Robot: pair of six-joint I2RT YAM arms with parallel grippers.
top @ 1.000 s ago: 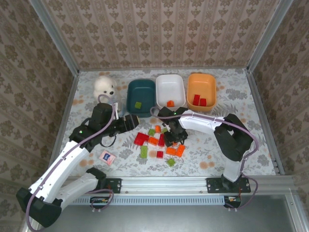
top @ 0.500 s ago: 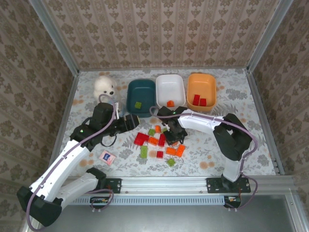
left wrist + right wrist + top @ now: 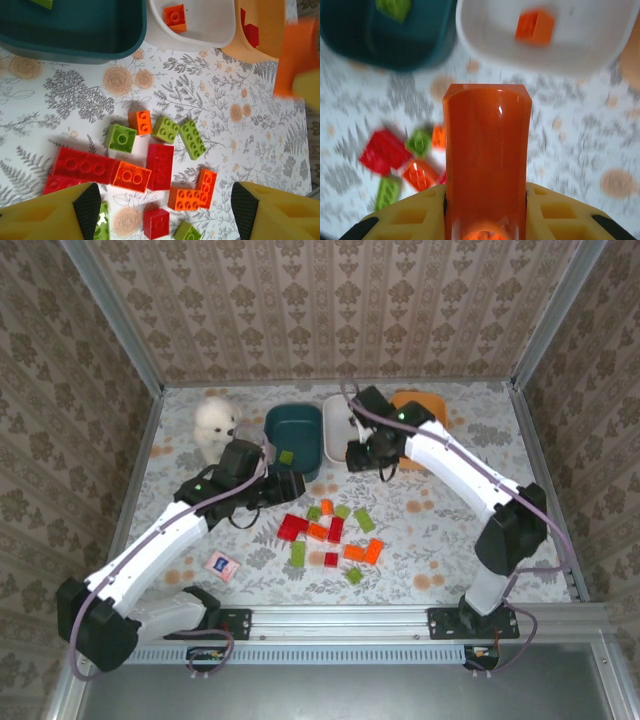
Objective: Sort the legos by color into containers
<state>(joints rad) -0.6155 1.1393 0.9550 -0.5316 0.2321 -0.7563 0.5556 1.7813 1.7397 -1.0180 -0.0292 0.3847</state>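
Observation:
The white tub already holds an orange brick, so my right gripper should move outward and down into that tub next and let go of its brick.
Several red, orange and light green legos (image 3: 330,535) lie loose on the patterned table in front of three containers. My right gripper (image 3: 487,200) is shut on an oblong orange brick (image 3: 487,160), raised near the front of the white tub (image 3: 600,50), which holds one orange brick (image 3: 535,26). The teal tub (image 3: 272,425) holds a green brick (image 3: 286,457). The orange tub (image 3: 430,400) is partly hidden by the right arm. My left gripper (image 3: 166,212) hangs open above the pile, over a red brick (image 3: 160,166) and an orange L of bricks (image 3: 192,192). My right gripper (image 3: 362,455) and left gripper (image 3: 290,485) stand apart.
A white plush toy (image 3: 218,420) sits at the back left beside the teal tub. A pink-and-white card (image 3: 220,565) lies near the front left. Patterned walls close in the table on three sides, and a metal rail (image 3: 340,625) runs along the near edge.
My right gripper shut on the orange brick in the pile and rose with it back toward the white tub. My left arm shifted right, closer to the pile.

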